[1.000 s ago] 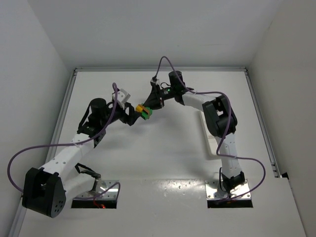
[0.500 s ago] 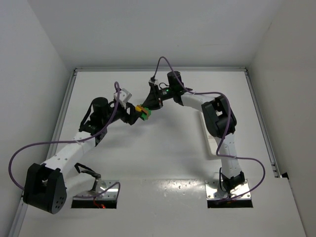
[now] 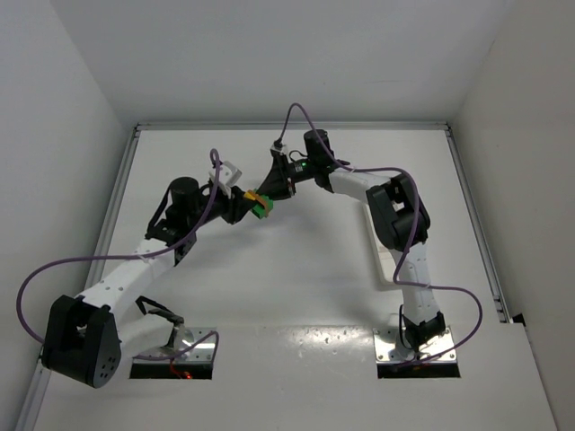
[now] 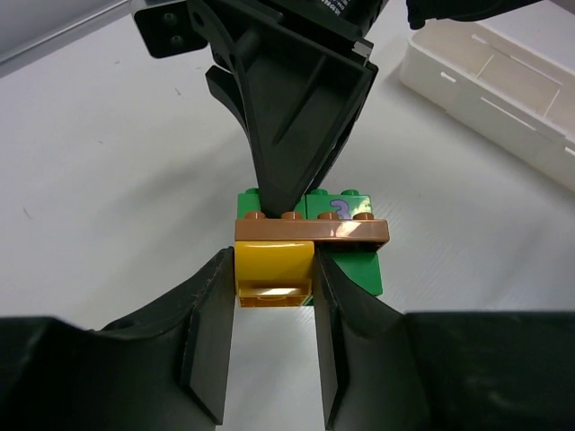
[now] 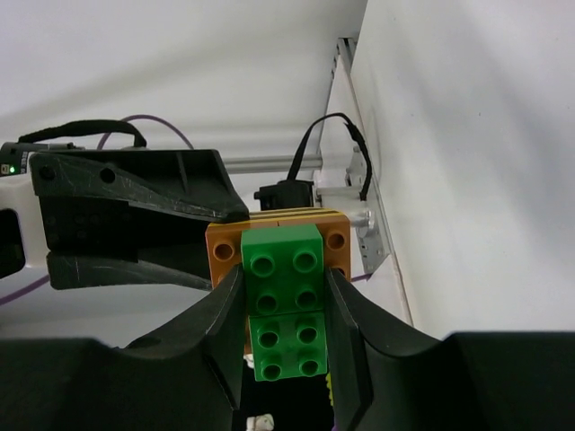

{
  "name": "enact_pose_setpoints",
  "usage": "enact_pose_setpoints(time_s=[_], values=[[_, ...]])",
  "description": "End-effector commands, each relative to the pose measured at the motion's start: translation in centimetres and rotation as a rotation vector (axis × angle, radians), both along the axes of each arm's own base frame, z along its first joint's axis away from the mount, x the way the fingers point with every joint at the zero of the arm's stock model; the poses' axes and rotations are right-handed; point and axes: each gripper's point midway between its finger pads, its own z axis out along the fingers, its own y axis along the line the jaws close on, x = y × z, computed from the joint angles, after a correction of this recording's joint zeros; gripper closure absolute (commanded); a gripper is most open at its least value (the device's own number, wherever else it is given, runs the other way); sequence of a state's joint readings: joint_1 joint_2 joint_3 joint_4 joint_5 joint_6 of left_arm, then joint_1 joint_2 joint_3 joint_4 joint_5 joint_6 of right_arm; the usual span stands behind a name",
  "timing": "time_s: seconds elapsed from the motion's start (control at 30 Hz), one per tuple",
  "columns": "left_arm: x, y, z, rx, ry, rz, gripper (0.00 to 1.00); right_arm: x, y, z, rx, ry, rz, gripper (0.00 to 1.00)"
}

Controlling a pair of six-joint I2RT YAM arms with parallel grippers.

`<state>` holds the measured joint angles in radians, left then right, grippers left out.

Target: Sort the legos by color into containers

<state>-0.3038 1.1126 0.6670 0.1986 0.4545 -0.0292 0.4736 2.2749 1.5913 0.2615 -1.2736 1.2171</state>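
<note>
My left gripper holds the yellow-orange brick (image 4: 273, 271), so my right gripper will pull away over the tray's far section (image 4: 454, 43), turn downward and release the green brick.
Both grippers hold one small stacked block of legos (image 3: 260, 203) above the table, left of centre at the back. My left gripper (image 4: 274, 274) is shut on the yellow-orange brick (image 4: 273, 271), which sits under a brown plate (image 4: 310, 230) with green bricks (image 4: 355, 260) behind. My right gripper (image 5: 286, 296) is shut on the green bricks (image 5: 286, 301), with the brown plate (image 5: 223, 256) behind them. The white three-compartment tray (image 4: 503, 85) lies at the right, mostly hidden under the right arm in the top view (image 3: 380, 256).
White walls close in the table on the left, back and right. Purple cables loop over both arms (image 3: 54, 269). The arm bases (image 3: 418, 346) stand at the near edge.
My left gripper has shifted slightly right, my right gripper and the stacked block slightly left. My left gripper has closed on the block; my right grip is unchanged.
</note>
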Motion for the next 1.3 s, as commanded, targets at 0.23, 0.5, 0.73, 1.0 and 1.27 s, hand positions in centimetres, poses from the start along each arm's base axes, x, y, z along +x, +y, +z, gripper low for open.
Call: enact_pose_setpoints(time_s=[0.23, 0.5, 0.73, 1.0, 1.27], values=[[-1.3, 1.2, 1.7, -0.005, -0.052, 0.052, 1.00, 3.0, -3.6, 1.6, 0.028, -0.043, -0.070, 1.00], [-2.6, 1.7, 0.0, -0.004, 0.005, 0.065, 1.00, 5.2, -6.4, 1.3, 0.026, -0.068, -0.136, 1.00], [-2.9, 1.5, -0.4, -0.018, 0.028, 0.059, 1.00, 5.5, -8.5, 1.0, 0.037, -0.103, -0.148, 1.00], [-2.8, 1.6, -0.7, -0.027, 0.049, 0.073, 1.00, 10.0, -19.4, -0.4, -0.221, -0.309, -0.401, 1.00], [-2.0, 0.8, -0.9, -0.031, 0.045, 0.055, 1.00, 8.1, -31.5, -2.3, -0.770, -0.502, -0.517, 1.00]])
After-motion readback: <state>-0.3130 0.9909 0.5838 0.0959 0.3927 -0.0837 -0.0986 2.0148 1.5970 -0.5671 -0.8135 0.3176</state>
